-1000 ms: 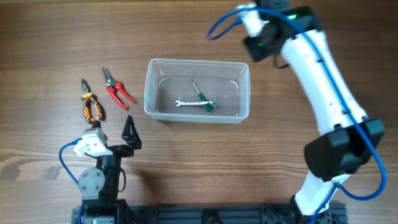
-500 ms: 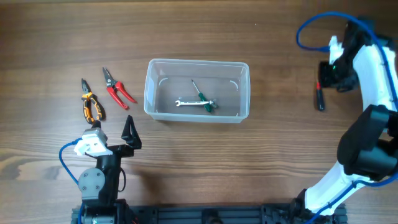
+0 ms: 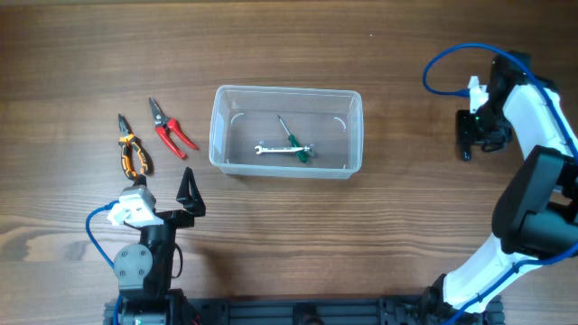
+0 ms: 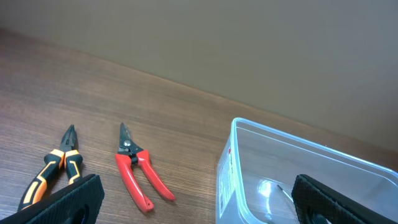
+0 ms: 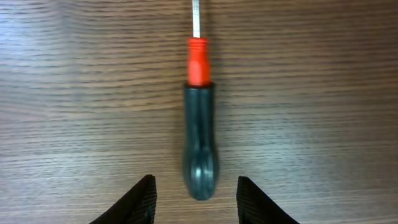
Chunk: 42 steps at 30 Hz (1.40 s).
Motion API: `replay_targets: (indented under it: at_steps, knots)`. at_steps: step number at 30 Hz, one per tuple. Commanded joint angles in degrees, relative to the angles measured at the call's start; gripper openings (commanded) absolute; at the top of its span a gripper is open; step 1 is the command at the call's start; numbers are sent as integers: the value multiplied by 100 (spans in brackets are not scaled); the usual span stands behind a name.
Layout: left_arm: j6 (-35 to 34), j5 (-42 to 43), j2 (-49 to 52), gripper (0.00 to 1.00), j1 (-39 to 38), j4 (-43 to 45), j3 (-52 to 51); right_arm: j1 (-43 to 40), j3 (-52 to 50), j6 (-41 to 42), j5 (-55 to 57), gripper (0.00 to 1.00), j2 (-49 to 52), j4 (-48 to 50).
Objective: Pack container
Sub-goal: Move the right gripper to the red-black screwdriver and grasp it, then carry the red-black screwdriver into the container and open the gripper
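Observation:
The right gripper moves down onto the screwdriver's black handle (image 3: 466, 152) (image 5: 200, 160) next, because the handle lies lined up between its open fingers but still below them.
The clear plastic container (image 3: 285, 131) sits mid-table and holds a small wrench (image 3: 271, 149) and a green-handled screwdriver (image 3: 294, 143). It also shows in the left wrist view (image 4: 249, 168). A screwdriver with a black handle and red collar (image 5: 199, 140) lies on the table at the far right (image 3: 466, 148). My right gripper (image 5: 196, 199) is open just above it, its fingers either side of the handle's butt, not touching. My left gripper (image 3: 185, 194) is open and empty near the front left, pointing toward the container.
Red-handled snips (image 3: 167, 129) and orange-and-black pliers (image 3: 132, 151) lie left of the container; both show in the left wrist view, the snips (image 4: 138, 168) and the pliers (image 4: 53, 171). The right arm's blue cable (image 3: 442, 59) loops above the table.
My right arm swung from behind the container's far right corner out to the far right, then settled down over the black-handled screwdriver. The left arm has not moved.

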Motion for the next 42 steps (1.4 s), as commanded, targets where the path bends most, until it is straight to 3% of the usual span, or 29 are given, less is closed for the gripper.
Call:
replay_targets:
  at_steps: [1, 5, 7, 17, 20, 34, 36, 39, 42]
  knots:
    - [136, 50, -26, 100, -37, -4, -33, -212, -79, -92, -26, 41, 205, 68]
    - [136, 50, -26, 100, -37, -4, -33, -304, -79, -127, -376, 41, 400, 116]
    - [136, 50, -26, 100, -37, -4, -33, -295, -79, -129, -378, 35, 431, 149]
    - [136, 50, -26, 100, -37, -4, -33, -295, -83, -422, -531, 36, 439, 280]
    - [136, 50, -26, 100, -37, -4, -33, -295, -149, -444, -529, 42, 442, 376]
    - [136, 50, -26, 100, -37, -4, -33, -295, -160, -553, -551, 41, 831, 363]
    - [136, 48, -26, 100, -37, -4, -33, -295, -160, -551, -553, 35, 831, 382]
    - [136, 50, -26, 100, -37, -4, -33, -295, -160, -551, -551, 9, 831, 380]
    - [136, 50, -26, 100, -37, -4, -33, -295, -157, -544, -553, 4, 831, 361]
